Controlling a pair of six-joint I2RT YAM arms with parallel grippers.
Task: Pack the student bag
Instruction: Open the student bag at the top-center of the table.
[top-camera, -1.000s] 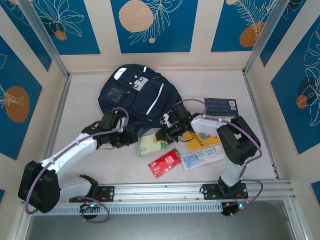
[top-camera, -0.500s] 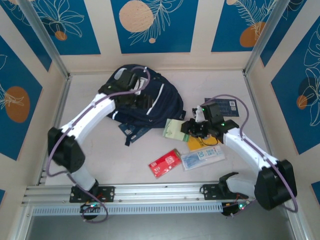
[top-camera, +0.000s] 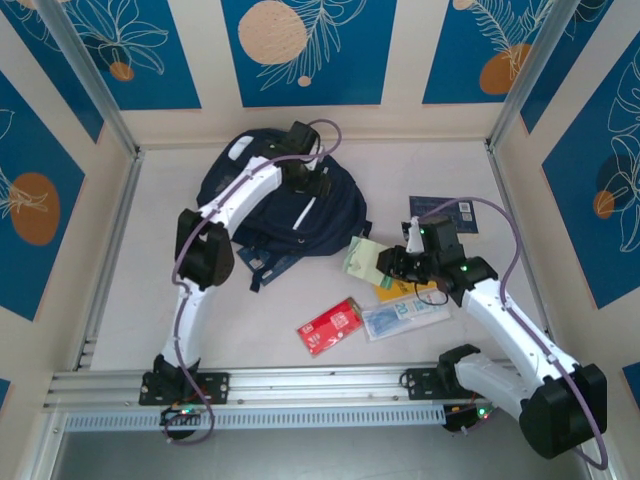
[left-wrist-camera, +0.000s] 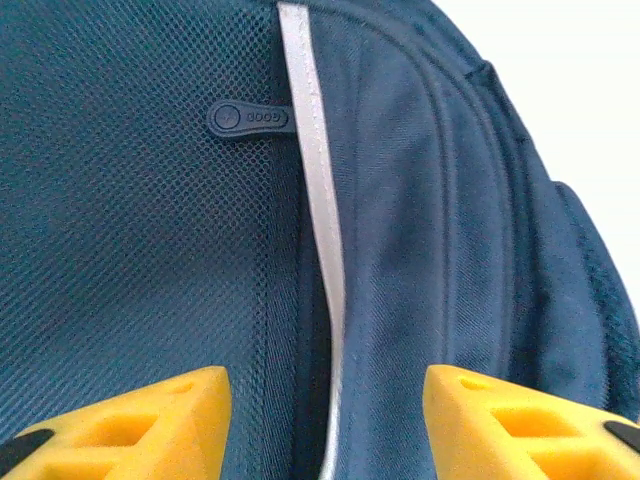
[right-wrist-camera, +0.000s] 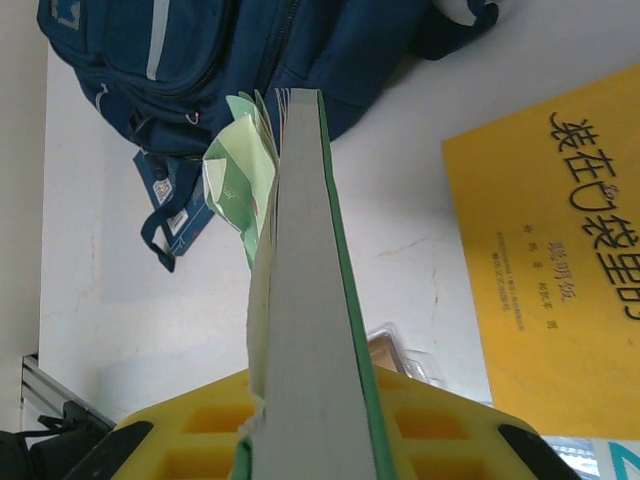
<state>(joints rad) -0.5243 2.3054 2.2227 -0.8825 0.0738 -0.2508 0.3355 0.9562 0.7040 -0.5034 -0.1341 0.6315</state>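
Observation:
The bag's grey reflective stripe (left-wrist-camera: 334, 390) is below my left gripper, already in line between its open fingers, so these fingers come down onto the stripe next and close.
The student bag (top-camera: 262, 205), navy with white stripes, lies at the back left of the table. My left gripper (top-camera: 306, 180) hovers over its upper right part. In the left wrist view the yellow fingers (left-wrist-camera: 130, 425) stand apart, open, above the bag's fabric (left-wrist-camera: 140, 230); a white stripe (left-wrist-camera: 318, 200) and a zip pull (left-wrist-camera: 250, 118) run between them. My right gripper (top-camera: 388, 264) is shut on a green book (top-camera: 364, 258), held edge-up off the table just right of the bag. The wrist view shows the book (right-wrist-camera: 305, 330) between the jaws of the right gripper (right-wrist-camera: 310, 440).
A yellow book (top-camera: 398, 288) and a clear packet (top-camera: 405, 315) lie under the right arm. A red packet (top-camera: 328, 326) sits near the front, and a small navy booklet (top-camera: 445, 212) at the right. A strap trails from the bag's near edge, over another navy booklet that lies partly under the bag.
The left arm swung from the table's front left up over the bag's top. The right gripper lifted the green book and carried it right, away from the bag's near edge.

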